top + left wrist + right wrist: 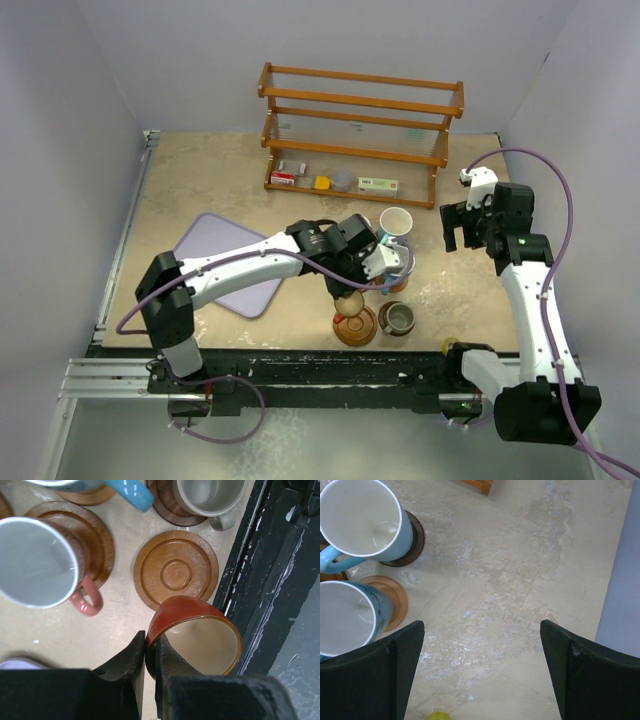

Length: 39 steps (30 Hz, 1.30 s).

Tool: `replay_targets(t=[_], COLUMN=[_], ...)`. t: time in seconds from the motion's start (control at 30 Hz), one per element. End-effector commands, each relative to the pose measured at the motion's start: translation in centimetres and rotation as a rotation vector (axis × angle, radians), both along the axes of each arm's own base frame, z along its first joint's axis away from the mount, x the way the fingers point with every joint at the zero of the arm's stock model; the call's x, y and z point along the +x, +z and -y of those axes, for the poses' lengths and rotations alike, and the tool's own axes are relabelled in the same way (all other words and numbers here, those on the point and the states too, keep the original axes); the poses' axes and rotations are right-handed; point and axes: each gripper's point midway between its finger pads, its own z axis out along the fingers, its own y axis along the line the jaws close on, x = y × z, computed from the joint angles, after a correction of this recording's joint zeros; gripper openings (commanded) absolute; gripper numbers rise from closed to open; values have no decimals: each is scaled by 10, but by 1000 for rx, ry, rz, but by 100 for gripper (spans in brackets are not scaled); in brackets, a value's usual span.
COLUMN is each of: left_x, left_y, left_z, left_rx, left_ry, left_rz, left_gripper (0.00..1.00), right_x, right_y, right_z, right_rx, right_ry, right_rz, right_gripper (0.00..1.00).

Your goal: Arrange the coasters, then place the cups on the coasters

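My left gripper moves down and toward the black bar side next and releases the copper-orange cup there. The grooved coaster [356, 328] [176, 575] lies empty below it on that side.
My left gripper [150, 642] is shut on the rim of a copper-orange cup [195, 640], one finger inside and one outside. The cup hangs tilted just above an empty grooved coaster [175, 572]. A grey-green cup [210, 497] stands on a dark coaster [165, 512]. A cup with a pinkish handle [35, 562] stands on another grooved coaster [100, 537]. From above, the held cup [349, 303] hangs over the coaster [355, 327]. My right gripper [482, 670] is open over bare table, right of two pale blue cups [362, 520] [345, 617] on their coasters [416, 540] [395, 597].
A lavender tray [235, 265] lies to the left under my left arm. A wooden shelf rack [360, 130] with small boxes stands at the back. The black rail [270, 580] at the table's near edge runs right beside the grooved coaster.
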Motion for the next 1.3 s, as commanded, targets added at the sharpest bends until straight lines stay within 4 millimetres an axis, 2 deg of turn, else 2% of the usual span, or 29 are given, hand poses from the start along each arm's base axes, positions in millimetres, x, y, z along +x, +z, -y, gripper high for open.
replay_targets(t=[0.0,0.2,0.43,0.63,0.9,1.27], left_x=[2,-4,-10,-11,-10,-9], left_y=[2,-21,-46,-57,-73,-82], left_z=[30,45,49,53,47,38], left_rx=[-55,-39,-2,4,46,73], left_ry=[12,0,-11,-16,-30,-35], left_rz=[18,-20,-57,-66,-59,-43], left_gripper=[3,3,3,3,3,3], right_x=[4,5,3,2,2,2], right_y=[8,7,10,10,10,9], right_z=[6,11,9,8,7,6], right_rx=[-20,-32,-24,-20,-18,-18], right_ry=[-16,-47,-42,-37,-31,-29], right_rz=[39,34,44,45,44,39], right_gripper=[100,100,100,100,100,100])
